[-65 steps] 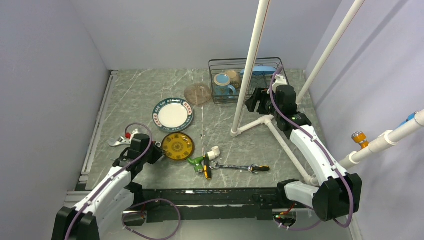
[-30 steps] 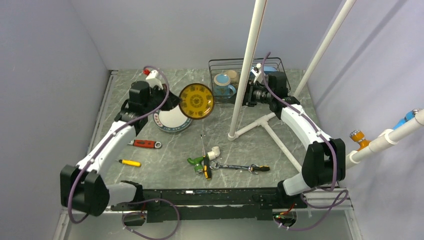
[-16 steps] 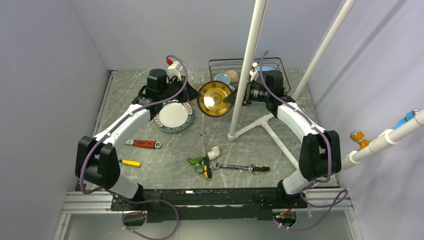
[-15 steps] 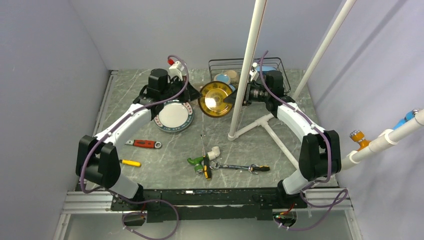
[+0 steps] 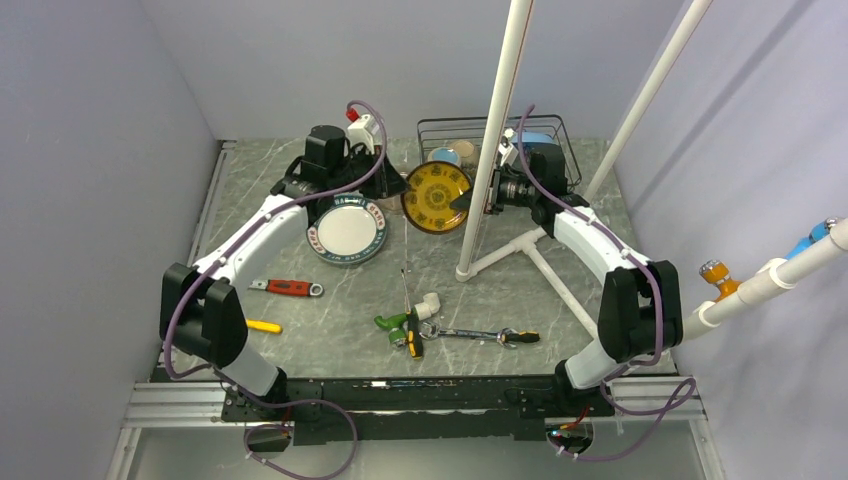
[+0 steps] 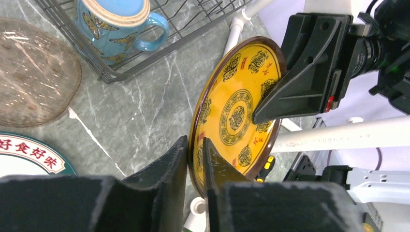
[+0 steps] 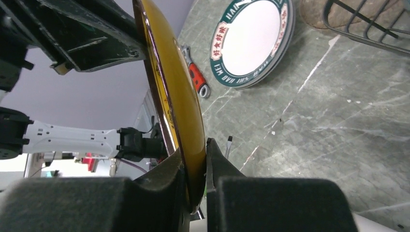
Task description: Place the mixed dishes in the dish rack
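The right gripper carries the yellow plate, still tilted with its face toward the front, outward next, turns it on edge, then lowers it into the rack (image 5: 440, 125) beside the light-blue plate, and releases it there.
The dark yellow-centred plate (image 5: 437, 196) hangs tilted, with its face toward the front, above the table, just in front of the dish rack (image 5: 440, 125), between both grippers. My right gripper (image 7: 193, 150) is shut on its right rim (image 7: 169, 87). My left gripper (image 6: 195, 142) straddles the opposite rim (image 6: 237, 111) with its jaws slightly apart, and a thin gap shows beside the plate. The white plate with the green rim (image 5: 347, 228) lies flat under the left arm. The teal mug (image 6: 121, 19) stands in the rack, and the light-blue plate (image 5: 535, 138) is at the rack's right end.
A white pipe frame (image 5: 500, 130) rises just right of the plate, its foot bars (image 5: 545, 262) on the table. A brownish round dish (image 6: 34, 72) lies beside the rack. A red wrench (image 5: 288, 288), a yellow screwdriver (image 5: 260, 326) and more tools (image 5: 405, 325) lie nearer the front.
The left arm carried the yellow plate right, up to the right gripper. The right jaws shut on the plate's far rim, and the left jaws have loosened.
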Available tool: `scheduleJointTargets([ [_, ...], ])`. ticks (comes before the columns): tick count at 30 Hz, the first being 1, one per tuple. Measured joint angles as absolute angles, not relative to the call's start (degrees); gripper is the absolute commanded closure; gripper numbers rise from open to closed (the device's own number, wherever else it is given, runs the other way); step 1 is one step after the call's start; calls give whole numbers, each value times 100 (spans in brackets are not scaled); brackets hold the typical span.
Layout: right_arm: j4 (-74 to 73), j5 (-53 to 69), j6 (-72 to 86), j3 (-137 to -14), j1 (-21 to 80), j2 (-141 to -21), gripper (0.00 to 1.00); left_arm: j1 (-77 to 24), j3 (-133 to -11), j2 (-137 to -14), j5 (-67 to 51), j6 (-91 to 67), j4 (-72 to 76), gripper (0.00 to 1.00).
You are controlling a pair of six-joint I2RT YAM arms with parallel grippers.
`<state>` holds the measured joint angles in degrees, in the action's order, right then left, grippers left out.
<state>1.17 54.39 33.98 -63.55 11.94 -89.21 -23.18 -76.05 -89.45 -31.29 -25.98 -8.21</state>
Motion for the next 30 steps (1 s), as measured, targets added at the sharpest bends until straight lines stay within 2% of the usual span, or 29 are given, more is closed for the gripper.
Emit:
scheduleJointTargets([
  [2,-8,5360,3295,-6357,1194,-8901,100,-2303,-7730,-8986,-3129,-2526,-996,59],
  [6,-390,5011,3037,-6364,1188,-8892,100,-2091,-7979,-9061,-3345,-2521,-1367,43],
  [8,-687,4746,2842,-6401,1188,-8890,100,-1907,-7996,-9059,-3481,-2541,-1459,39],
  [18,-2071,2832,1800,-7349,1188,-8868,100,-1570,-7992,-8801,-3415,-2073,-2206,32],
  [24,-2353,1374,1072,-7802,1188,-8788,100,-1579,-7629,-8084,-2956,-1621,-2250,29],
  [30,-2414,432,-93,-7900,1188,-8718,100,-1594,-7236,-7669,-2491,-1256,-2213,29],
])
